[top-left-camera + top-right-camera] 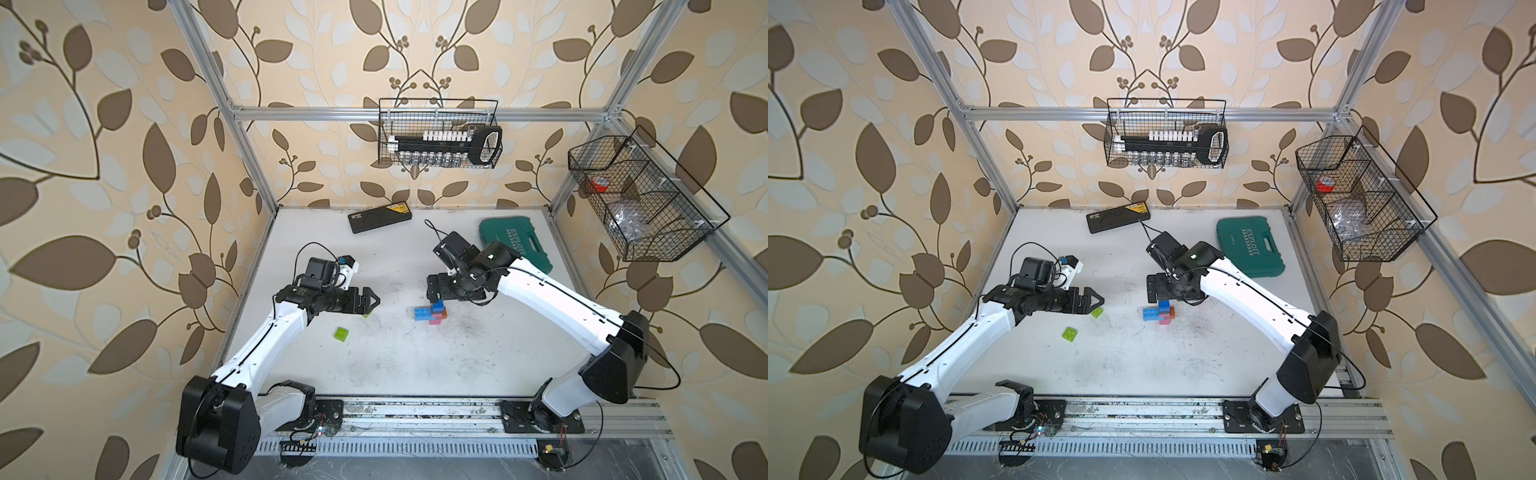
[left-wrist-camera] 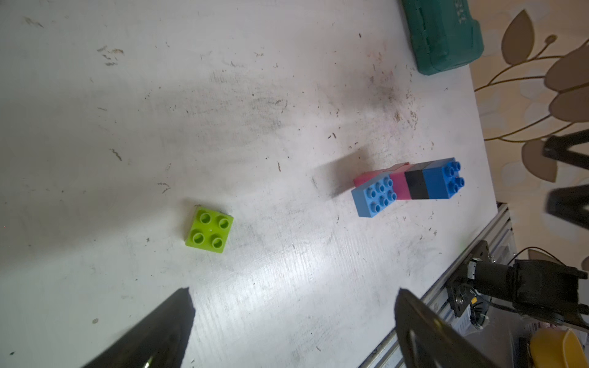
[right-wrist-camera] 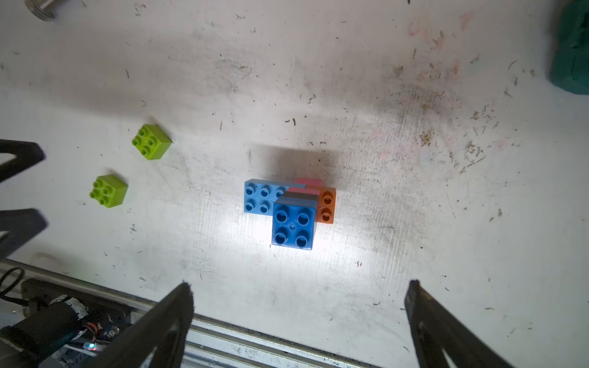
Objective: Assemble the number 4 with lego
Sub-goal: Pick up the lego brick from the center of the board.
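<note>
The far green brick is below my left gripper, so the gripper should next lower its open fingers around the brick's sides, where bare tabletop leaves room for both.
An unfinished number 4, still without its upper left arm, stands mid-table as a stack of joined lego. In the right wrist view a dark blue brick tops a black one, with a light blue brick, an orange brick and pink bricks lower down. My right gripper hangs open and empty just behind and above the stack. Two lime green bricks lie loose to its left. My left gripper is open and empty, its tip over one green brick. The other green brick lies nearer the front.
A teal tool case lies at the back right and a flat black box at the back middle. Wire baskets hang on the walls. The metal rail runs along the table's front edge.
</note>
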`<state>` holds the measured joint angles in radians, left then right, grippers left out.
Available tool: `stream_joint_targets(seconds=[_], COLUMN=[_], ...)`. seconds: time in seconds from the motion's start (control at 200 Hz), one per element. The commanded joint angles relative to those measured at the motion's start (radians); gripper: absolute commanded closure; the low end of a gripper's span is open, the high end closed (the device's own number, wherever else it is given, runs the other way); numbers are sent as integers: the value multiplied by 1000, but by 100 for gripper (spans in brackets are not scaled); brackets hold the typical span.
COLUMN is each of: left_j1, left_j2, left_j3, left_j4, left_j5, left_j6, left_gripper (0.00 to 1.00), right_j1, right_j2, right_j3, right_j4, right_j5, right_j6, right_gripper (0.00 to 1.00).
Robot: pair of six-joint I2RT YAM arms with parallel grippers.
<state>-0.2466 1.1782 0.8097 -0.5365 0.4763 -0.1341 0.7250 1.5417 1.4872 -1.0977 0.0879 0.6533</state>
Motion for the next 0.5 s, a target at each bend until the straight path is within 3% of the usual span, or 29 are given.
stream_joint_targets(seconds=[0.0, 0.175, 0.325, 0.5], left_j1=[-65, -116, -159, -222], left_j2=[45, 144, 235, 371], left_j3=[73, 152, 214, 278], left_j4=[-91, -170, -211, -225], left_j5=[-139, -281, -379, -468], left_j6=[40, 82, 139, 213], left_gripper=[1, 4, 14, 20], right_j1=[-15, -76, -100, -143], right_j2=[-60, -158, -197, -240], right_j3=[-71, -175, -202, -257], right_j4=[-7, 66, 72, 118], right_j5=[-40, -108, -115, -188], right_j6=[-33, -57, -93, -117], right_gripper=[1, 1, 1, 1])
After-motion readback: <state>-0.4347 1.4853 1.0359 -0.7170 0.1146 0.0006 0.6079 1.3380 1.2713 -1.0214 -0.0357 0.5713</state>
